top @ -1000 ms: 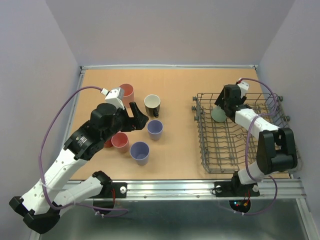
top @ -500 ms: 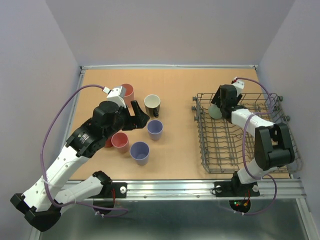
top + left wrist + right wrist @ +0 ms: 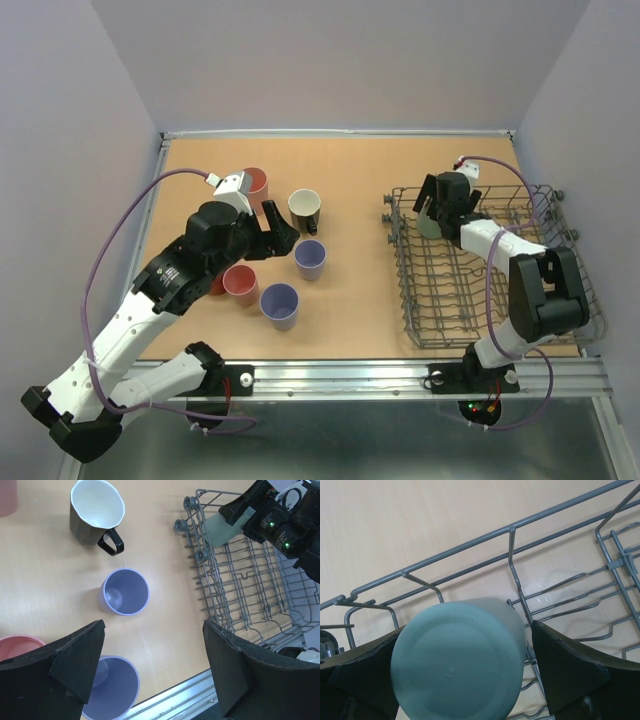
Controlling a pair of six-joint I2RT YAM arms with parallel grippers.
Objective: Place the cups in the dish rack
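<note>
My left gripper should next go down and outward to the dark mug, onto the mug's rim facing the far pink cup, clear of the handle.
The grey wire dish rack (image 3: 520, 300) stands on the right. A sage-green cup (image 3: 431, 224) lies tilted, base up, in its far left corner, and it fills the right wrist view (image 3: 457, 665). My right gripper (image 3: 441, 206) is open, with a finger on each side of it. My left gripper (image 3: 278, 236) is open and empty above the table. A dark mug (image 3: 95, 512), two lavender cups (image 3: 125, 591) (image 3: 107, 687) and two pink cups (image 3: 254, 183) (image 3: 240, 284) stand upright on the table. The red mug (image 3: 214, 286) is mostly hidden under my left arm.
The rack's tines and raised side wires (image 3: 510, 545) close in around the green cup. The table's metal front rail (image 3: 185, 692) runs just below the nearer lavender cup. Grey walls stand on three sides.
My right gripper set the green cup down in the rack's far left corner and spread its fingers. My left arm shifted only slightly.
</note>
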